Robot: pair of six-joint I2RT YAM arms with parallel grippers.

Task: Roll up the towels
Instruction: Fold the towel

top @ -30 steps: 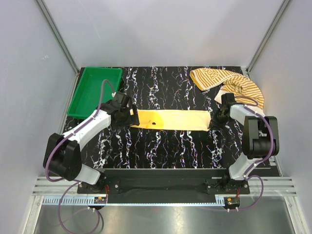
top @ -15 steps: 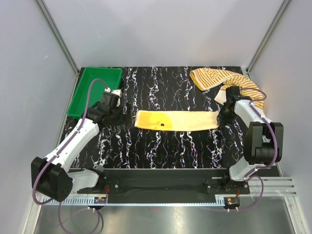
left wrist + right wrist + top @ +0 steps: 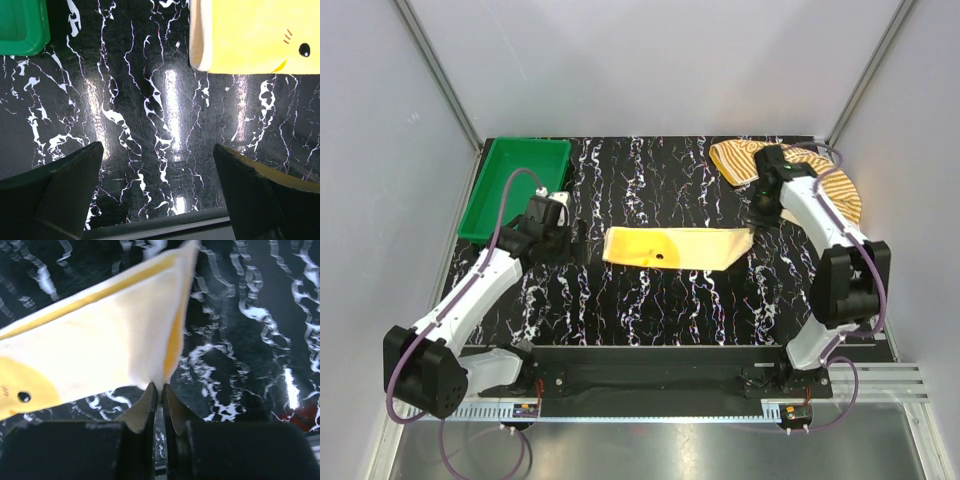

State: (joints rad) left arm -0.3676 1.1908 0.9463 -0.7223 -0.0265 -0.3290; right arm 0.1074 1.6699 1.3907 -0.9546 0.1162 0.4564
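Note:
The towel is lying long, so my right gripper should next move the towel's corner to the left in the top view, onto the towel's end by the tray, and let go of it.
The pale yellow towel (image 3: pixel 675 247) lies folded in a long strip across the table's middle, with a small chick print near its left part. My right gripper (image 3: pixel 756 222) is shut on the towel's right end and holds that corner lifted; the right wrist view shows the cloth (image 3: pixel 90 350) pinched between the closed fingers of this gripper (image 3: pixel 160 386). My left gripper (image 3: pixel 582 243) is open and empty just left of the towel's left end (image 3: pixel 250 35), well above the table (image 3: pixel 157 150). The striped orange-and-cream towel (image 3: pixel 735 158) lies bunched at the back right, partly behind my right arm.
A green tray (image 3: pixel 510 190) stands at the back left, its corner in the left wrist view (image 3: pixel 20 30). The black marbled table (image 3: pixel 650 310) is bounded by grey walls on three sides.
My left gripper let go of the towel's left end and drew back left. My right gripper took the right end and lifted it back and leftward, shortening the strip.

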